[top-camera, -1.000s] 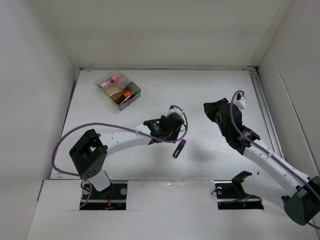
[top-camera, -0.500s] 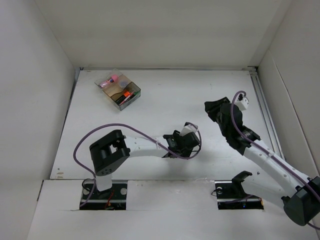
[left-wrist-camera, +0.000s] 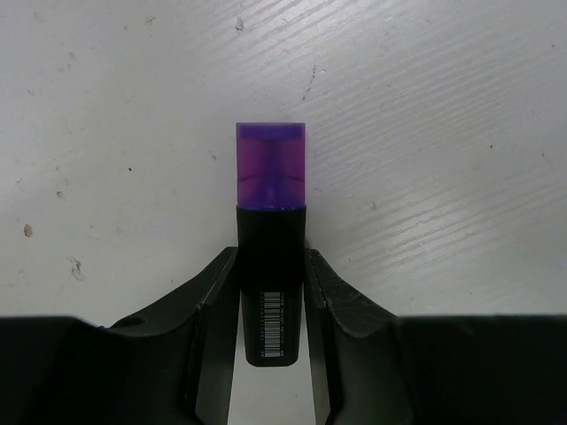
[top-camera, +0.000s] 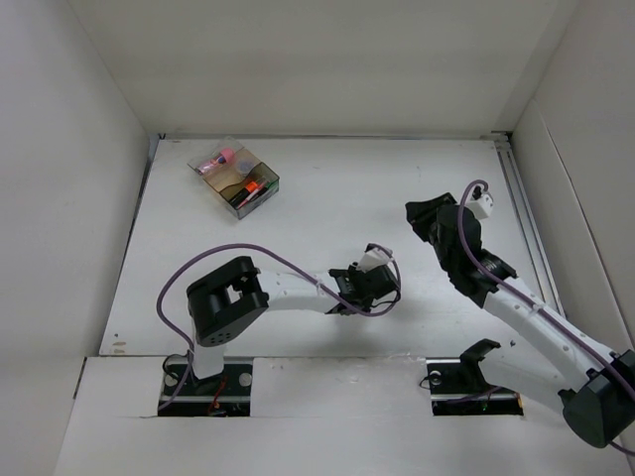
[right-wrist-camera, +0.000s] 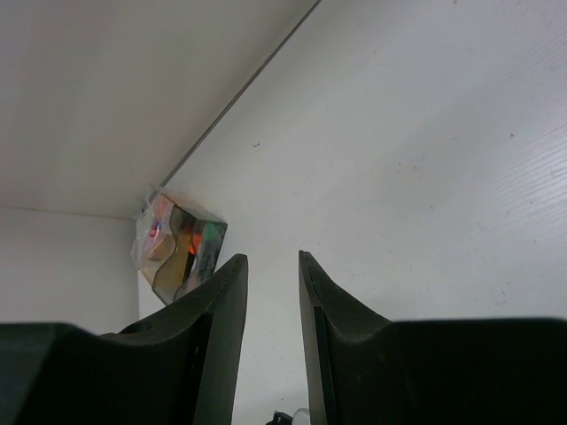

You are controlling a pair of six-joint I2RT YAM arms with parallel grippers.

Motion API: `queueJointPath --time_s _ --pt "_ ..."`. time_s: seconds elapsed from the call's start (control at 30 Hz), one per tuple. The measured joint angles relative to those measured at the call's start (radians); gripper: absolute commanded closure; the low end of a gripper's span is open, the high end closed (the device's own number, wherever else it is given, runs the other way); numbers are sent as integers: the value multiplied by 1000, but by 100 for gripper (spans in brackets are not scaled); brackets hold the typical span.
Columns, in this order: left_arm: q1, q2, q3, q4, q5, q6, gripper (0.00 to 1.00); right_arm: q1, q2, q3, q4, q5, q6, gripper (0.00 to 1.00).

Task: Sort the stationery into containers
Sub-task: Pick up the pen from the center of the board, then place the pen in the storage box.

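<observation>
I will next lift the highlighter outward with my left gripper over the clear divided box (top-camera: 235, 174), then release it, since orange and green items are already inside.
The purple-ended black highlighter (left-wrist-camera: 270, 168) lies flat on the white table, its purple end pointing away from the wrist. My left gripper (left-wrist-camera: 271, 266) has both fingers pressed against the sides of its black body. In the top view my left gripper (top-camera: 369, 280) covers the highlighter. The clear divided box (top-camera: 235, 174) sits at the far left, with pink, orange and green items inside. It also shows in the right wrist view (right-wrist-camera: 177, 248). My right gripper (right-wrist-camera: 273, 261) hangs empty with a narrow gap between its jaws, right of centre in the top view (top-camera: 425, 216).
White walls enclose the table on the left, back and right. A raised white ledge (top-camera: 327, 372) runs along the near edge by the arm bases. The left arm's purple cable (top-camera: 268, 260) loops over the table.
My left gripper has swung right and toward the near edge, come down over the purple highlighter and now grips it. The right arm has barely moved.
</observation>
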Motion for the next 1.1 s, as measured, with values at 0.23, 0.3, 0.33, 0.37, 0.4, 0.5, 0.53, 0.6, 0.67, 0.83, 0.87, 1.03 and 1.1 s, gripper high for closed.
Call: queueJointPath --time_s 0.23,0.3,0.33,0.37,0.4,0.5,0.53,0.6,0.67,0.83,0.87,1.03,1.1 --pt "13 -16 -2 -24 -64 0 92 0 -8 -1 0 0 0 65" --pt "37 -48 -13 -30 -74 4 92 0 -18 -4 0 0 0 65" --pt "60 -76 -23 -35 -77 11 92 0 -22 -6 0 0 0 65" --pt "94 -108 -30 -36 -79 25 92 0 -25 -6 0 0 0 66" --pt "145 -144 -32 -37 -73 44 92 0 -27 -7 0 -1 0 66" --pt "349 -247 -23 -6 -23 103 89 0 -26 -7 0 -12 0 66" --pt "420 -267 -10 1 -5 125 87 0 -25 -7 0 -14 0 66" --pt "563 -280 41 8 32 167 87 -5 -18 -7 1 -17 0 66" --pt "669 -261 118 -13 53 200 87 -6 -5 -7 0 -21 0 66" --pt "784 -167 291 -60 104 269 87 -11 4 -7 0 -29 0 66" --pt "797 -135 334 -86 113 284 87 -11 4 -7 0 -30 0 66" --pt "836 -7 454 -128 106 393 83 -11 4 -7 0 -39 0 66" --pt "844 12 454 -149 100 441 83 -11 4 -7 0 -41 0 66"
